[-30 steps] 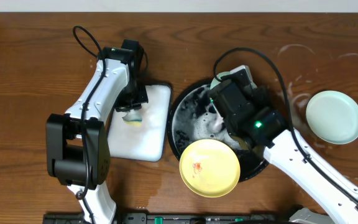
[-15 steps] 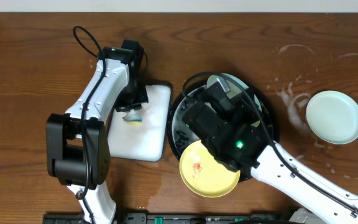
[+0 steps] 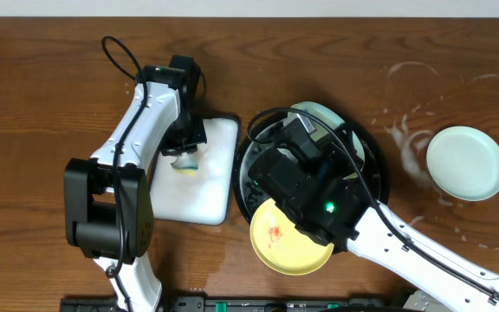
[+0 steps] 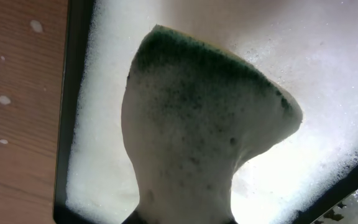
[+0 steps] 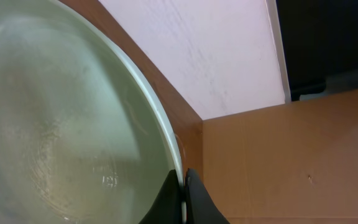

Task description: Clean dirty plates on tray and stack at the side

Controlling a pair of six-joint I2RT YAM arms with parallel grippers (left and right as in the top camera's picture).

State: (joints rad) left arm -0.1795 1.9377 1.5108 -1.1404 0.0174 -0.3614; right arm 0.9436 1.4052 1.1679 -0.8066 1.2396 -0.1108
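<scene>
The second mint-green plate [image 3: 466, 163] is to my right gripper's right in the overhead view, so the gripper should swing across and down and release its plate on top.
My right gripper [image 5: 183, 196] is shut on the rim of a pale mint-green plate [image 5: 61, 124], which it holds tilted over the black tray [image 3: 244, 178]. In the overhead view only the plate's far edge [image 3: 319, 111] shows past the arm. A pale yellow plate [image 3: 286, 243] with a red stain lies on the tray's front rim, partly under the right arm. A second mint-green plate [image 3: 466, 162] lies on the table at the right. My left gripper [image 3: 183, 156] is shut on a foamy green sponge [image 4: 204, 124] over a second black tray full of white foam [image 3: 208, 192].
Water and foam marks [image 3: 410, 130] spot the wood between the tray and the right plate. The black tray on the left is filled with foam. The right arm covers most of the tray's middle.
My right arm has swung left over the tray with the mint-green plate and now covers the top of the yellow plate. The left arm has not moved.
</scene>
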